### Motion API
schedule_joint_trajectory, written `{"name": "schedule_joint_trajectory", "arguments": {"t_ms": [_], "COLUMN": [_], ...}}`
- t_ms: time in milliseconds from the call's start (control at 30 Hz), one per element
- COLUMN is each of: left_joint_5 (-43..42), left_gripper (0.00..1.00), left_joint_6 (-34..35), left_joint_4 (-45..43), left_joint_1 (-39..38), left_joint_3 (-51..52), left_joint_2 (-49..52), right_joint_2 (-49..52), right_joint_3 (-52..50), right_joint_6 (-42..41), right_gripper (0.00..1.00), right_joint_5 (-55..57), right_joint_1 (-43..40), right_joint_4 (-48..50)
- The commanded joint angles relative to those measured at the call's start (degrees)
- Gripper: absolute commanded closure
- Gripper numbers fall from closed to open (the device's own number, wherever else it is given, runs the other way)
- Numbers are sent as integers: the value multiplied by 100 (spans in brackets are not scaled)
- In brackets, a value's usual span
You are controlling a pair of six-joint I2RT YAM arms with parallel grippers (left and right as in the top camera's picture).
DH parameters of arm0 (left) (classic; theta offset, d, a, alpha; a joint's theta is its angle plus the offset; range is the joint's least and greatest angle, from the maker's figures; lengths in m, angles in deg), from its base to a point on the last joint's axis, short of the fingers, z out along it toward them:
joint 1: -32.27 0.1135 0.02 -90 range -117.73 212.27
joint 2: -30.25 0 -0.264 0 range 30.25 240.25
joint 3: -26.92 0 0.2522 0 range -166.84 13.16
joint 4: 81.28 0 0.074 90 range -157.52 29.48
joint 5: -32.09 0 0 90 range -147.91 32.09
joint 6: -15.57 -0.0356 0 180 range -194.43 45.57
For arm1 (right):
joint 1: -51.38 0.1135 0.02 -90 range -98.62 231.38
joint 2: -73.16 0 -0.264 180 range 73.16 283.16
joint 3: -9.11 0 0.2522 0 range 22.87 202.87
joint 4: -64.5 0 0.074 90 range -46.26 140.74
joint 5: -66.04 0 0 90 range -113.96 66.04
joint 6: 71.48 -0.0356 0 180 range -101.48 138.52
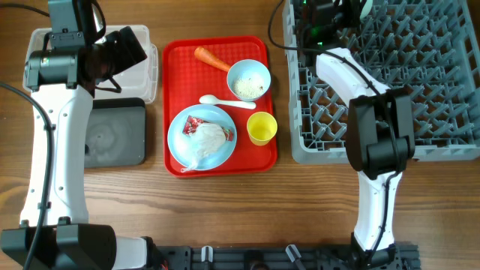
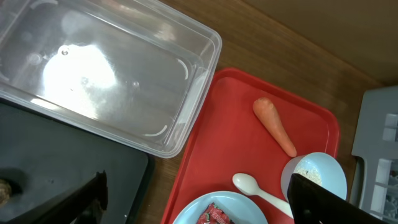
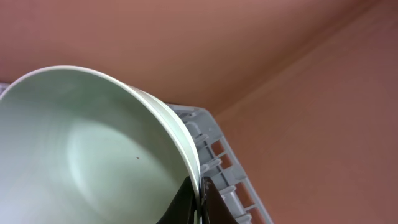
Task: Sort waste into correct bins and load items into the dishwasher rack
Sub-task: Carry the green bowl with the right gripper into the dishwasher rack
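Note:
Next, my right gripper lowers the bowl slightly from over the rack's far corner toward the rack's edge by the red tray, then opens.
My right gripper (image 3: pixel 199 194) is shut on the rim of a pale green bowl (image 3: pixel 93 155), held over the far left corner of the grey dishwasher rack (image 1: pixel 420 97), whose pegs show in the right wrist view (image 3: pixel 217 163). My left gripper (image 2: pixel 199 205) is open and empty, above the gap between the clear tub (image 2: pixel 106 68) and the red tray (image 2: pixel 249 149). On the red tray lie the orange carrot (image 1: pixel 212 58), a bowl with rice (image 1: pixel 248 79), the yellow cup (image 1: pixel 262 128) and the light-blue plate (image 1: pixel 180 142) bearing the red-and-white wrapper (image 1: pixel 193 124) and white tissue (image 1: pixel 210 139).
The black tray (image 1: pixel 116 135) sits in front of the clear tub (image 1: pixel 152 71) at the left, with a small brownish scrap (image 2: pixel 5 188) in it. A white spoon (image 1: pixel 225 100) lies on the red tray (image 1: pixel 180 75) between bowl and plate.

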Motion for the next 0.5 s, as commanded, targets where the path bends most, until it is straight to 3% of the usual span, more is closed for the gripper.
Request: {"name": "schedule_joint_trajectory", "arguments": {"t_ms": [0,467], "left_joint_5": [74,76], "left_gripper": [7,3], "left_joint_6": [50,50], "left_joint_4": [-11,-20], "left_joint_1": [22,22], "left_joint_3": [4,4], "left_joint_2": [52,52], "right_joint_2": [153,153], "right_joint_3": [15,15], "right_joint_6": [33,22], "right_gripper": [95,96], "right_joint_5": [-120,-201], "right_joint_1": [-35,-33], "right_joint_4": [37,-50]}}
